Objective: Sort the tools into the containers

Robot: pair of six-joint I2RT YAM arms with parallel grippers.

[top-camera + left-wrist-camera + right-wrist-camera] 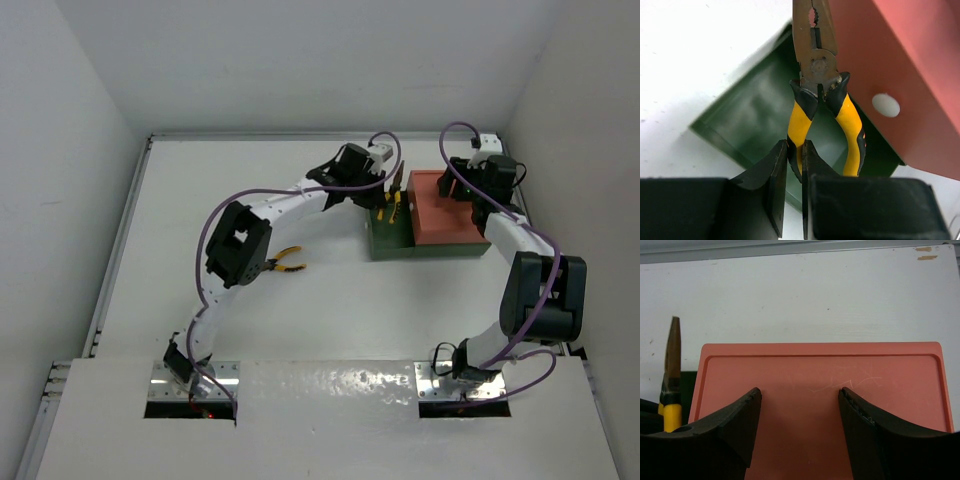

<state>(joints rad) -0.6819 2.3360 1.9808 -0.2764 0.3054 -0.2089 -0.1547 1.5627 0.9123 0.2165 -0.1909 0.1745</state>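
Note:
The pliers in my left gripper should next go down, slightly back, into the open part of the green tray point(385, 243) for release; the orange tray covers the rest.
My left gripper point(795, 150) is shut on one yellow handle of a pair of pliers point(815, 65), holding them over the dark green tray point(755, 115), dark jaws pointing away. In the top view the left gripper point(385, 200) is at the green tray's point(385, 243) left part. The orange-red tray point(445, 215) lies on the green one, shifted right. My right gripper point(800, 392) is open and empty just above the orange tray point(820, 370). A second pair of pliers point(290, 263) lies on the table. No screwdrivers show.
The held pliers point(672, 355) also show at the left edge of the right wrist view. White walls close in the table on the left, back and right. The orange tray's side has a round white knob point(886, 105).

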